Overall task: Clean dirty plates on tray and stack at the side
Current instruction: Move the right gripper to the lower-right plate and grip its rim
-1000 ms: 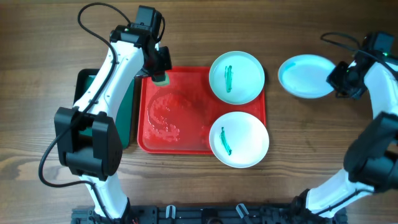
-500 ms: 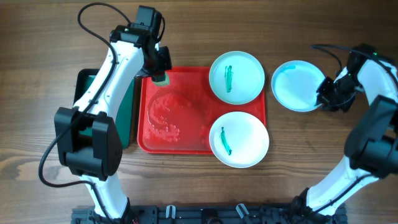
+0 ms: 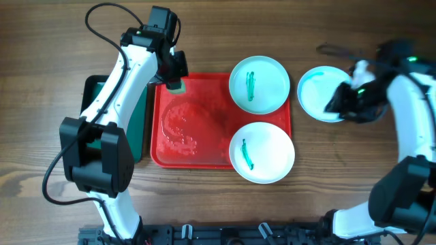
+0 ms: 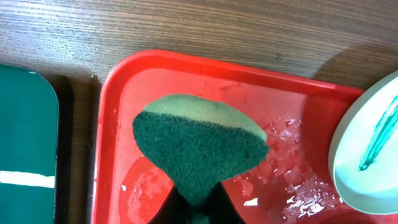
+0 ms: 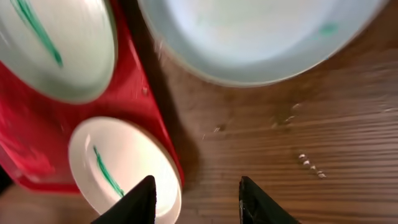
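The front plate's green smear still needs cleaning. Before that, my right gripper needs to move back and down, toward the red tray [image 3: 191, 129], to that plate's rim beside the wood.
The red tray [image 3: 191, 129] lies mid-table. Two smeared plates sit on its right side, one at the back [image 3: 259, 84] and one at the front [image 3: 261, 152]. A third plate [image 3: 313, 92] lies on the wood right of the tray, with a faint teal mark. My left gripper [image 3: 175, 83] is shut on a green sponge [image 4: 199, 143] over the tray's back left corner [image 4: 124, 124]. My right gripper [image 5: 198, 193] is open and empty, blurred, above the third plate's right part [image 3: 340, 102]. The right wrist view shows that plate [image 5: 261, 37], the back plate [image 5: 56, 43] and the front plate [image 5: 118, 168].
A black-rimmed green tray [image 3: 139, 129] sits against the red tray's left side, partly under my left arm; it also shows in the left wrist view [image 4: 25, 137]. Wet foam patches [image 3: 180, 129] cover the red tray's left half. Bare wood surrounds everything.
My right gripper brought the third plate down flat onto the wood beside the tray, let go and opened, shifting left over it. The left arm and sponge have not moved.
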{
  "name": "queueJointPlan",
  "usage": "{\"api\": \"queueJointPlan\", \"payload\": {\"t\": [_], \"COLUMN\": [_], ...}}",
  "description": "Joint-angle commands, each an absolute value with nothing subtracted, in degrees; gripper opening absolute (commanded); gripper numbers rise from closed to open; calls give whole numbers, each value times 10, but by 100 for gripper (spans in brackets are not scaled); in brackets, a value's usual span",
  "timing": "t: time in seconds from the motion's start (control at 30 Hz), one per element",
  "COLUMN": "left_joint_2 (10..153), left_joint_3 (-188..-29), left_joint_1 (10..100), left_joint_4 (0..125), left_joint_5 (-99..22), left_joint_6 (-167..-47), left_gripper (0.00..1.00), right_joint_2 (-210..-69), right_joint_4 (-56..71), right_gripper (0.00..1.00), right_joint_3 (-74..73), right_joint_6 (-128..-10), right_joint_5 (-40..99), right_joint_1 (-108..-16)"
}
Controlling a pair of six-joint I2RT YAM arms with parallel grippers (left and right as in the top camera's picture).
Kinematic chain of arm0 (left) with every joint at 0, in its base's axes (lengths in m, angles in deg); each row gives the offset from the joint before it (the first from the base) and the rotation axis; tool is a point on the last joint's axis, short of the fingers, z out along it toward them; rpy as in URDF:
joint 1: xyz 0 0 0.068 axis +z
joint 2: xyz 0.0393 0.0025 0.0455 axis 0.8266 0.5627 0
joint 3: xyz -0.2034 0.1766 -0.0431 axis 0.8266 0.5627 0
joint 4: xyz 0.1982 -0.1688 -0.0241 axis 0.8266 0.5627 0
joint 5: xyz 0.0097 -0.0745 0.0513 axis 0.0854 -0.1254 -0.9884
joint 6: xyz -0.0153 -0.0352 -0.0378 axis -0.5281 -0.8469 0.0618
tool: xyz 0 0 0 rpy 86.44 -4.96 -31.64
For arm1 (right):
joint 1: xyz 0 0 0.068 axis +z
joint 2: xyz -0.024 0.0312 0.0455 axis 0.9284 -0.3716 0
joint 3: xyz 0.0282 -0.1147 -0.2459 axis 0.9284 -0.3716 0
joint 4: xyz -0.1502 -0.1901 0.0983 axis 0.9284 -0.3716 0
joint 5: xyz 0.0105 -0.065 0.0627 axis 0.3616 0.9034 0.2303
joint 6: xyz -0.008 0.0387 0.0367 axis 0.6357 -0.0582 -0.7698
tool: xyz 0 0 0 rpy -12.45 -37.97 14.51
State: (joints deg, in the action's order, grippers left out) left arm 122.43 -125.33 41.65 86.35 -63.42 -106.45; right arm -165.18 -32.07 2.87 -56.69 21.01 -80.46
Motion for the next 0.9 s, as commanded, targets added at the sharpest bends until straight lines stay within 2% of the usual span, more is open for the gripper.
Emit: {"api": "queueJointPlan", "payload": {"t": [0.0,0.17,0.47,0.6,0.67,0.7,0.87], "left_joint_2": [1227,1227,1227,1227,1227,1227,1227], "left_joint_3": [-1259,-1259,-1259,-1259,-1259,-1259,-1259], "left_joint_1": [418,418,418,418,418,418,418], "left_joint_4": [863,863,863,863,864,864,864], "left_joint_5": [-627,-627,-627,-627,-627,-627,-627], "left_joint_6": [-1072,-1072,-1072,-1072,-1072,-1072,-1072], "left_gripper": [4,4,4,4,4,4,4], "right_joint_2": [-1658,-1658,-1658,-1658,-1658,-1658,-1651], "right_joint_4": [-305,-239,-148,-102,-97,-97,-98], "right_gripper": [36,34,34,23,8,4,4], "right_joint_3": [-61,-156,-192,-232,-240,-240,-239], "right_joint_6": [-551,-581,-580,-581,-581,-581,-585], "right_joint_5": [196,194,175,180,190,190,190], "right_joint_1": [-752,-699,-657,-640,-636,-636,-636]}}
